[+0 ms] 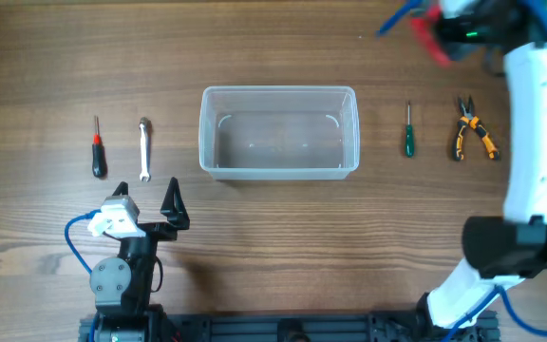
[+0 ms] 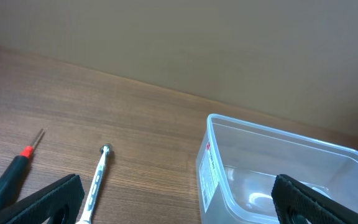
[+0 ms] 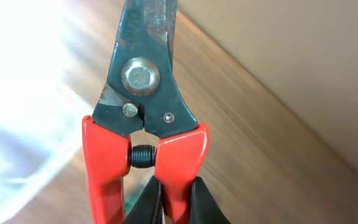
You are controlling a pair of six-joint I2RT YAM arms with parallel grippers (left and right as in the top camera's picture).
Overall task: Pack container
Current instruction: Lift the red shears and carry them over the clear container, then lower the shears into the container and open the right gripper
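Observation:
Next, my right gripper swings to the left in the overhead view and down to release the red shears, as the container's bottom lies below it on that side.
The clear plastic container [image 1: 278, 131] stands at the table's middle; its near left corner shows in the left wrist view [image 2: 241, 168]. My right gripper [image 3: 174, 199] is shut on one handle of red-handled shears [image 3: 143, 124], held high over the table's far right [image 1: 432, 36]. My left gripper [image 1: 156, 217] is open and empty, above the table at the front left, with its jaws in front of the wrench.
A silver wrench [image 1: 144, 148] and a red-and-black screwdriver [image 1: 98, 150] lie left of the container. A green screwdriver [image 1: 408, 133] and orange-handled pliers [image 1: 470, 131] lie to its right.

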